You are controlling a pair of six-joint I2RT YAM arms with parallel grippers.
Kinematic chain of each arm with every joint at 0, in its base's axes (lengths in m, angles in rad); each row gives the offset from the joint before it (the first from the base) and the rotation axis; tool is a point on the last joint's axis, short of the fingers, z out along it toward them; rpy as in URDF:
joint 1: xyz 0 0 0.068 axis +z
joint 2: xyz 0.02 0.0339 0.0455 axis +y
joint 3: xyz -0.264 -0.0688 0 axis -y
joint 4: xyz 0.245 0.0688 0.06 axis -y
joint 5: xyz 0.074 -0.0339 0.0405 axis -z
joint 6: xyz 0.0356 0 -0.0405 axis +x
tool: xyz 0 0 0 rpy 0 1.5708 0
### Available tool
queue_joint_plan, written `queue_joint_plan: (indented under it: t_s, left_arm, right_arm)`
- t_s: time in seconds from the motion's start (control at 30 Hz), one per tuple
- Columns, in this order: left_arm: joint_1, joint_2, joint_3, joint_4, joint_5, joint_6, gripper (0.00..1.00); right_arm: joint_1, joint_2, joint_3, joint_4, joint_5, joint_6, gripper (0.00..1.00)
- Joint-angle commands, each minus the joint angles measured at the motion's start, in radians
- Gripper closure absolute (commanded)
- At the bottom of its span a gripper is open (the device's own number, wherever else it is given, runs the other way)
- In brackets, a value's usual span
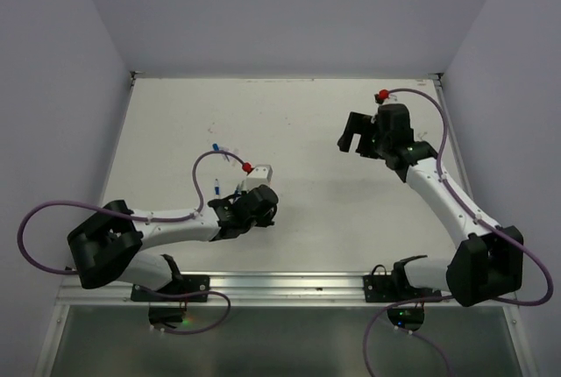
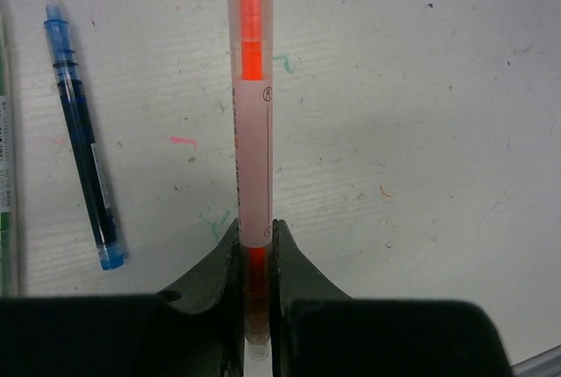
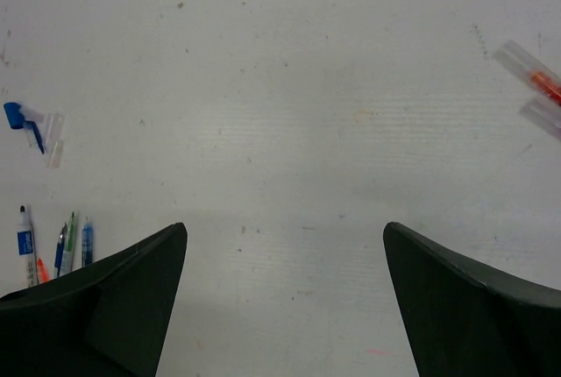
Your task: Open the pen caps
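Observation:
The pale-bodied pen should come down in my left gripper beside the blue pen that has its cap off, and then my left gripper should open.
My left gripper (image 2: pixel 254 230) is shut on the lower end of a pale-barrelled pen with orange-red ink (image 2: pixel 253 131); the pen's far end runs out of the top of the left wrist view. An uncapped blue pen (image 2: pixel 83 140) lies to its left on the table. My right gripper (image 3: pixel 285 230) hangs open over bare table with nothing between its fingers. A loose blue pen cap (image 3: pixel 17 117) lies far to its left. A clear sleeve with an orange-red insert (image 3: pixel 535 77) lies at the right edge. In the top view the left gripper (image 1: pixel 238 208) is at mid-table, and the right gripper (image 1: pixel 354 136) is further back on the right.
Several pens (image 3: pixel 61 250) lie together at the lower left of the right wrist view, and a green one (image 2: pixel 4 158) shows at the left wrist view's edge. Purple cables with red plug-ends (image 1: pixel 246 167) loop over both arms. Walls enclose the white table (image 1: pixel 307 123).

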State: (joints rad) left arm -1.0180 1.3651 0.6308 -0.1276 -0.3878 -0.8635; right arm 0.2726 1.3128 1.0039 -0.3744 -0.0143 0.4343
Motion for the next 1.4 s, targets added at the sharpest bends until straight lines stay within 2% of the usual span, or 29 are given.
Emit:
queue_joint_plan:
  t_s: [0.0, 0.27, 0.53, 0.67, 0.83, 0.97, 1.37]
  left_arm:
    - [0.018, 0.031, 0.044, 0.039, -0.020, 0.046, 1.00]
    - [0.018, 0.095, 0.060, -0.047, -0.095, 0.021, 1.00]
    - [0.018, 0.170, 0.092, -0.199, -0.157, -0.078, 1.00]
    - [0.018, 0.199, 0.092, -0.218, -0.168, -0.101, 1.00]
    - [0.018, 0.184, 0.064, -0.224, -0.187, -0.134, 0.88]
    - [0.018, 0.161, 0.040, -0.236, -0.210, -0.158, 0.83]
    - [0.018, 0.146, 0.040, -0.297, -0.256, -0.178, 0.72]
  right_arm:
    - [-0.019, -0.038, 0.047, -0.056, 0.050, -0.045, 0.01]
    - [-0.029, -0.067, 0.052, -0.084, -0.012, -0.025, 0.04]
    - [-0.030, -0.087, 0.013, -0.061, -0.056, -0.008, 0.04]
    - [-0.030, -0.087, -0.010, -0.041, -0.102, -0.008, 0.05]
    - [-0.033, -0.086, -0.025, -0.035, -0.121, 0.004, 0.05]
    - [-0.036, -0.087, -0.024, -0.041, -0.121, -0.002, 0.05]
    - [-0.041, -0.063, -0.064, -0.005, -0.158, 0.004, 0.05]
